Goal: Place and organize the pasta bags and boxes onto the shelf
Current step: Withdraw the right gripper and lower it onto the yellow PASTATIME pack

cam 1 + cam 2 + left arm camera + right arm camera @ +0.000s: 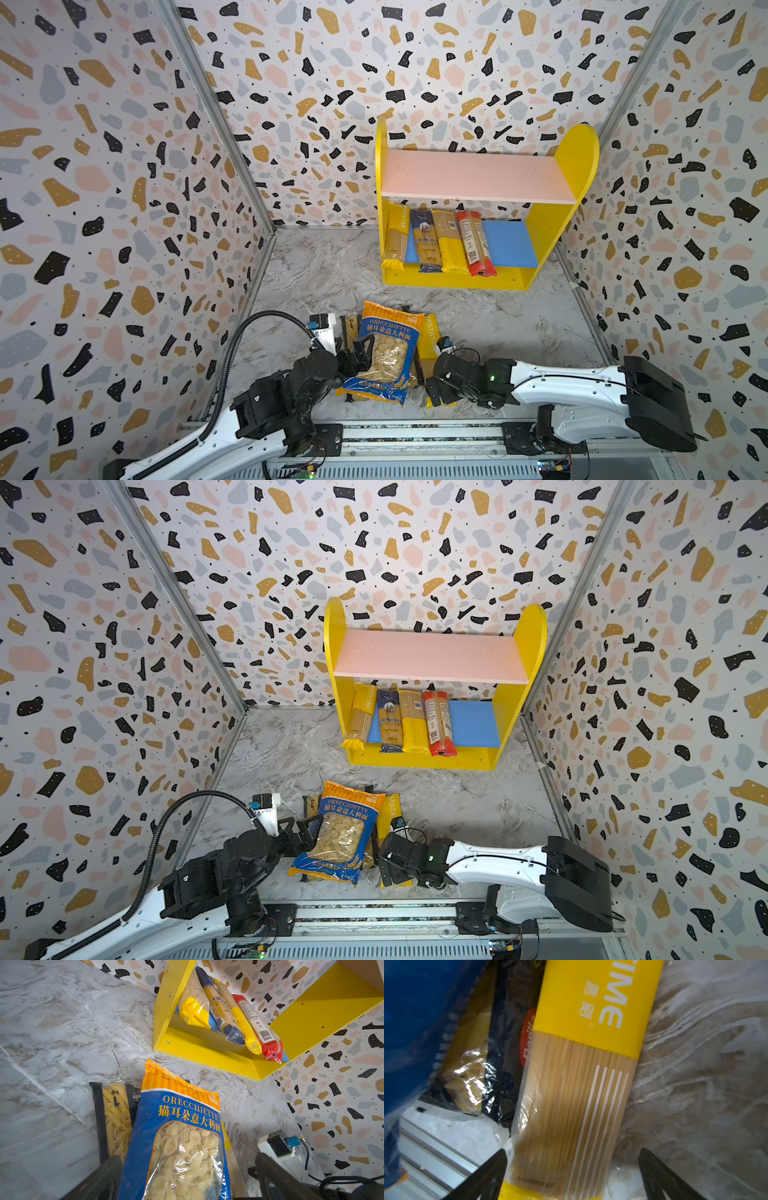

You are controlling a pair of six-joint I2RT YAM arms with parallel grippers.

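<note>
The clear window [429, 368] [574, 1116] is uncovered beside the orecchiette bag. So my open right gripper will next slide outward along the yellow spaghetti pack and close across that window.
The shelf [575, 166] stands at the back right, with several spaghetti packs [436, 243] side by side on the left part of its blue lower board [509, 245]. Near the front, a blue-orange orecchiette bag [384, 353] [176, 1126] lies on top of a dark Barilla penne bag [114, 1115] [508, 1043] and a yellow spaghetti pack [428, 336] [577, 1084]. My left gripper [360, 355] [187, 1178] is open, hovering above the orecchiette bag. My right gripper [432, 374] [572, 1169] is open astride the yellow spaghetti pack's end.
Terrazzo-patterned walls [124, 208] close in the left, back and right sides. A metal rail [415, 436] carrying both arm bases runs along the front edge. The marble floor [332, 270] stretches between the pile and the shelf. The pink upper board [473, 174] overhangs the lower one.
</note>
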